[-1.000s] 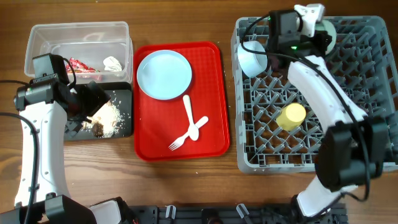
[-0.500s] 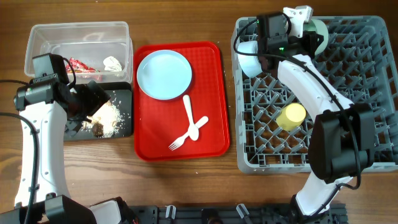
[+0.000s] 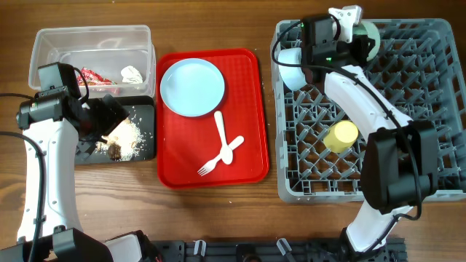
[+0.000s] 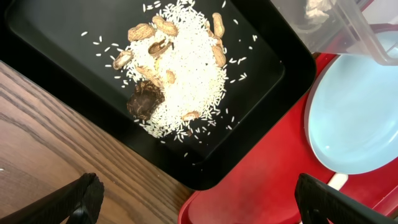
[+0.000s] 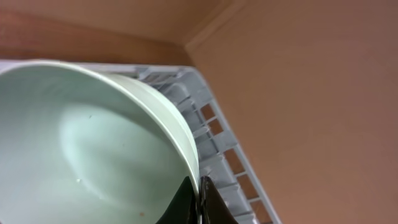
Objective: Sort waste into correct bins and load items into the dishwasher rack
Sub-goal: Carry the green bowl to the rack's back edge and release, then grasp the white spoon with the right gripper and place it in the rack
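I will next move my right gripper gently to the left in the overhead view toward the pale blue bowl (image 3: 293, 65) and let go of the pale green bowl's rim, so both bowls stay together in the rack.
The grey dishwasher rack (image 3: 415, 124) fills the right side. My right gripper (image 3: 362, 40) is at its far edge, shut on the rim of the pale green bowl (image 3: 373, 33), which fills the lower left of the right wrist view (image 5: 93, 143). The pale blue bowl (image 3: 293, 65) and the yellow cup (image 3: 341, 135) sit in the rack. The pale blue plate (image 3: 192, 87), white spoon (image 3: 222, 135) and fork (image 3: 215, 161) lie on the red tray (image 3: 247, 164). My left gripper (image 4: 193, 202) is open above the near edge of the black tray (image 3: 142, 149), which holds beige and brown scraps (image 4: 171, 74). The clear tub (image 3: 44, 51) holds the red wrapper (image 3: 93, 75) and white tissue (image 3: 132, 73).
Bare wood table (image 3: 218, 22) surrounds everything. The black tray touches the red tray's left edge in the left wrist view. Arm bases and a dark rail (image 3: 240, 251) run along the near edge.
My right arm swung left over the rack's far edge, carrying the green bowl with it. The left arm has not moved.
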`<state>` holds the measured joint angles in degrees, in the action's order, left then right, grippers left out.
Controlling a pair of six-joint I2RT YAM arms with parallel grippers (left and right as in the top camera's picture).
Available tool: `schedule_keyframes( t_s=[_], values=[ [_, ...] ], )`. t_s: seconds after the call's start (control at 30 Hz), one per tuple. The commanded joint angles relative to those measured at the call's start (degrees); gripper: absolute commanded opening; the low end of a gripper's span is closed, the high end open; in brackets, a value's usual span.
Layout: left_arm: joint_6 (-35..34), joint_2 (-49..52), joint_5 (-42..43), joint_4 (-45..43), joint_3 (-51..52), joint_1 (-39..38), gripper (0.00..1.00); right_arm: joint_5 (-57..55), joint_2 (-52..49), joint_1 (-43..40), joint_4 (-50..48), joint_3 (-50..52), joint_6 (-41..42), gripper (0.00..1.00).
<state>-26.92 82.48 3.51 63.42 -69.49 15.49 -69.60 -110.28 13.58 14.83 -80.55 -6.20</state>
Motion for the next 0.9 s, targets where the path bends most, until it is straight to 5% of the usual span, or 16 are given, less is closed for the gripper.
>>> schedule_keyframes(
  t_s=[0.0, 0.33, 0.5, 0.7, 0.87],
  values=[
    [-0.6, -0.8, 0.5, -0.1, -0.2, 0.3, 1.0, -2.5, -1.2, -0.1, -0.5, 0.4, -2.8, 0.04],
    [-0.6, -0.8, 0.5, -0.2, -0.2, 0.3, 1.0, 0.1, -5.1, 3.7, 4.2, 0.4, 0.9, 0.04],
    [-0.5, -0.8, 0.5, -0.2, -0.2, 0.3, 1.0, 24.0, 2.2, 4.6, 19.7, 0.4, 15.3, 0.04],
    [-0.5, -0.8, 0.5, -0.2, -0.2, 0.3, 1.0, 49.0, 14.5, 4.6, 29.2, 0.4, 15.4, 0.61],
    [-0.5, -0.8, 0.5, -0.2, -0.2, 0.3, 1.0, 81.8, 24.7, 8.0, 34.1, 0.4, 23.8, 0.64]
  ],
)
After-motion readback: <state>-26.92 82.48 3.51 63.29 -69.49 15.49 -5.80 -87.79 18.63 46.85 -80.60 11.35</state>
